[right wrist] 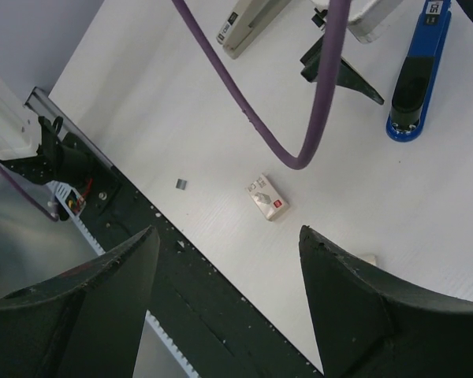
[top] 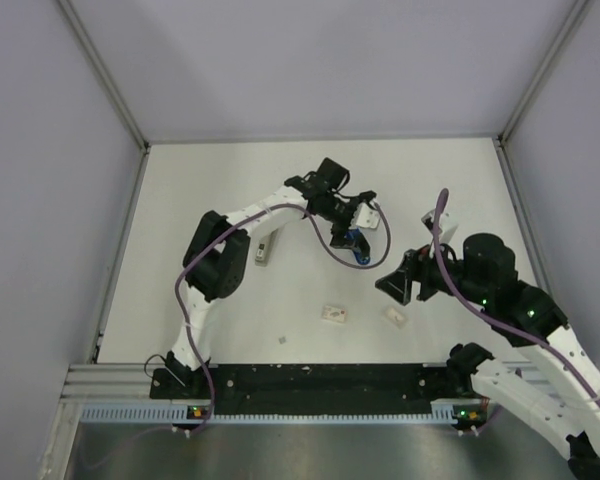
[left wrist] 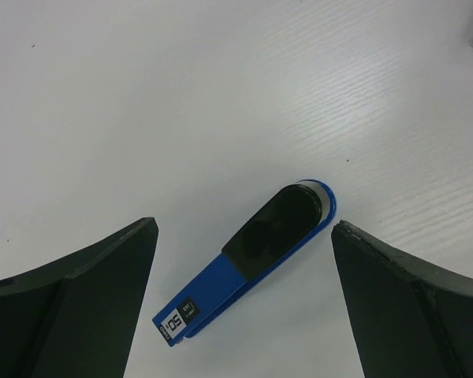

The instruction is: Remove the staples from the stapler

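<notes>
The open fingers of my left gripper are still above the stapler. My left gripper will next move down onto the stapler where its dark rounded end meets the blue [left wrist: 236, 264] and close.
The slim bright-blue stapler [top: 355, 243] with dark ends lies flat and closed on the white table. In the left wrist view the stapler [left wrist: 252, 260] runs diagonally, its dark rounded end pointing up and right. My left gripper [top: 360, 232] hovers right above it, open, with one finger on each side and neither touching [left wrist: 243, 224]. My right gripper [top: 400, 282] is open and empty, to the right of and nearer than the stapler, above the table's near part [right wrist: 227, 232]. The stapler also shows in the right wrist view [right wrist: 416, 71] at the top right.
A beige stapler [top: 263, 250] lies left of the blue one. A small staple box [top: 334, 314] and a small white piece [top: 395, 317] lie nearer the front. A tiny staple strip [top: 283, 341] lies by the black base rail [top: 320, 380]. A purple cable [right wrist: 299, 150] hangs in view.
</notes>
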{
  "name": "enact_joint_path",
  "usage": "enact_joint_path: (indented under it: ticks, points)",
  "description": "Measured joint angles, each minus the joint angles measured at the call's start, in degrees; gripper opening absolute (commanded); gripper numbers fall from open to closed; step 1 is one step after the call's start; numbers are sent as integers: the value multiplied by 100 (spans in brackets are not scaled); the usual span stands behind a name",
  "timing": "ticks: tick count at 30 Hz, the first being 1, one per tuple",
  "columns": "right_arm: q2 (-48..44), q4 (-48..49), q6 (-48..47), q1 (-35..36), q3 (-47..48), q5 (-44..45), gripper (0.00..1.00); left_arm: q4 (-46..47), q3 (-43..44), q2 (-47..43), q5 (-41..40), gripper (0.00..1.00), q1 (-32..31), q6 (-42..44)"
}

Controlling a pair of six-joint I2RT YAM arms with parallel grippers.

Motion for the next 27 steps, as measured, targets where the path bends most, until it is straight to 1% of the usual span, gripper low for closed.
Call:
enact_joint_path:
  ticks: [4, 13, 22, 24, 27]
  points:
    - [-44, -11, -2, 0, -7, -35, 72, -713, 625, 365, -72, 98, -31, 422]
    - [-61, -11, -2, 0, -9, -103, 73, -1617, 872, 632, -326, 98, -35, 992]
    - [-20, 46, 0, 0, -125, -168, 73, -1646, 994, 839, -511, 98, -72, 1139]
    - [11, 48, 2, -2, -160, -177, 73, -1635, 1165, 946, -522, 96, -94, 1150]
    - [50, 50, 2, 0, -170, -192, 73, -1617, 1381, 1091, -564, 89, -131, 1167]
